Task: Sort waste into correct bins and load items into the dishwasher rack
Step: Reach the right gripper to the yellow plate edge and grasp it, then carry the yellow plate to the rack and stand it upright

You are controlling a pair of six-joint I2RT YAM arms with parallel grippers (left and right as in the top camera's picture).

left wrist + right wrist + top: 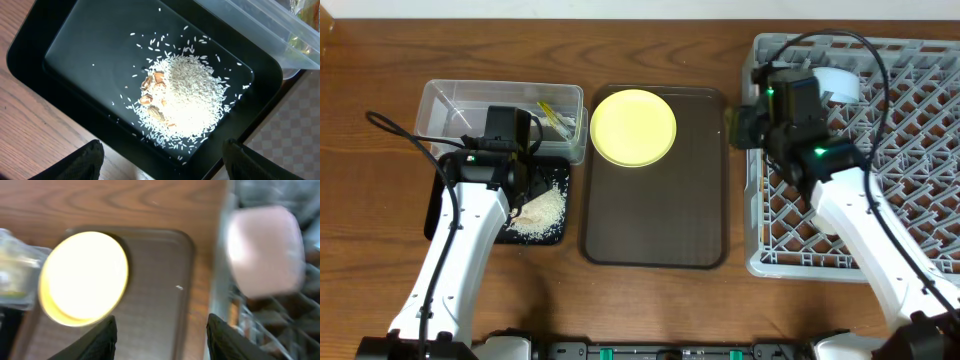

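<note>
The right gripper lowers away from the rack and across the brown tray to the yellow plate's rack-side rim next, as bare brown tray borders that rim.
White rice-like scraps lie heaped in the black tray, with a few brown bits among them in the left wrist view. My left gripper hovers over that tray, open and empty. The yellow-green wrapper lies in the clear tub. The yellow plate sits on the brown tray. My right gripper is open and empty between the brown tray and the grey rack. A pinkish-white bowl sits in the rack. The blue bowl shows in the rack; the chopsticks do not show.
The clear tub's corner stands right beside the black tray. The plate lies at the far end of the brown tray, whose near part is bare. The rack wall runs along the tray's right side.
</note>
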